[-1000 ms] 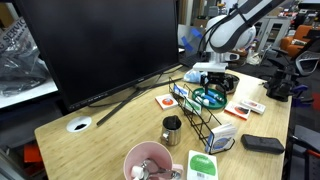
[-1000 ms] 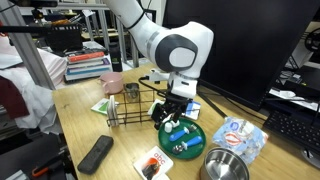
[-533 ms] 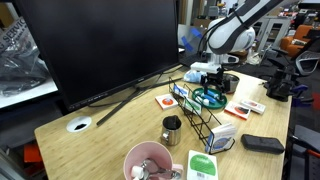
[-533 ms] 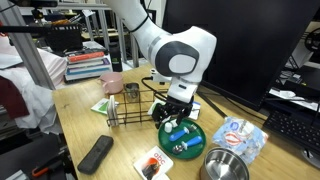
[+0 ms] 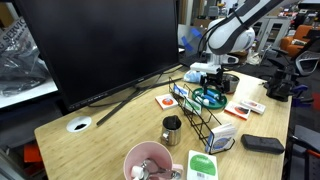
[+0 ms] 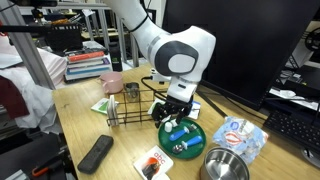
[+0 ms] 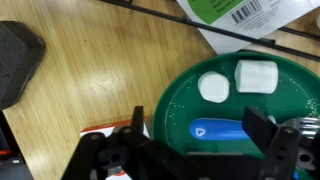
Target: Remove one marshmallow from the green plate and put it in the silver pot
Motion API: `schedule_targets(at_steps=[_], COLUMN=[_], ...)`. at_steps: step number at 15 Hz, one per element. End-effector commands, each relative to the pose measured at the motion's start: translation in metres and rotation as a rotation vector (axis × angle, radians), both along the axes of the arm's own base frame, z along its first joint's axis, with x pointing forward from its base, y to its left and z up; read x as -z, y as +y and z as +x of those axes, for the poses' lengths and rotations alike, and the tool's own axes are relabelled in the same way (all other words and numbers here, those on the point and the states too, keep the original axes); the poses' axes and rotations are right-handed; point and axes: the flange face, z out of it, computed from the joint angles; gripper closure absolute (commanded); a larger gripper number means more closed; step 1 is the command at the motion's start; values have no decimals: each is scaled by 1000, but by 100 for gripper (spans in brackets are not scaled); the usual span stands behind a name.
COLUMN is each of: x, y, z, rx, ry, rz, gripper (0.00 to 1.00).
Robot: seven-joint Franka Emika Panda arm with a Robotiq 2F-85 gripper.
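Note:
The rounder marshmallow (image 6: 168, 127) is closer to the wire rack than my open fingers. Next, my gripper will move toward the rack, turn slightly and then lower around the marshmallow.
The green plate (image 6: 186, 140) lies on the wooden table beside a wire rack and shows in both exterior views (image 5: 210, 98). In the wrist view the plate (image 7: 175, 105) holds two white marshmallows (image 7: 214, 87) (image 7: 255, 75) and a blue object (image 7: 225, 132). My gripper (image 7: 200, 125) is open and empty, low over the plate, with its fingers on either side of the blue object. It shows in both exterior views (image 6: 176, 116) (image 5: 210, 78). The silver pot (image 6: 225, 165) stands just beside the plate, near the table edge.
A black wire rack (image 6: 135, 105) stands next to the plate. A pink bowl (image 5: 148, 160), a small steel jug (image 5: 172, 129), a black case (image 6: 96, 153), cards and a blue packet (image 6: 240, 135) lie around. A large monitor (image 5: 100, 45) stands behind.
The gripper has come down slightly toward the plate since a second ago; it has held still over the last half second. Nothing was grasped.

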Motion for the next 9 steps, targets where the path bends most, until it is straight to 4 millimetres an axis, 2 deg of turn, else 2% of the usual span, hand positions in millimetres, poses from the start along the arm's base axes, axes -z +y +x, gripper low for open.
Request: schedule_targets(at_steps=[1, 9], x=[3, 21], y=[2, 4], z=[3, 2], rx=[39, 161], ry=[-25, -25], rz=[16, 49], gripper=[0, 0])
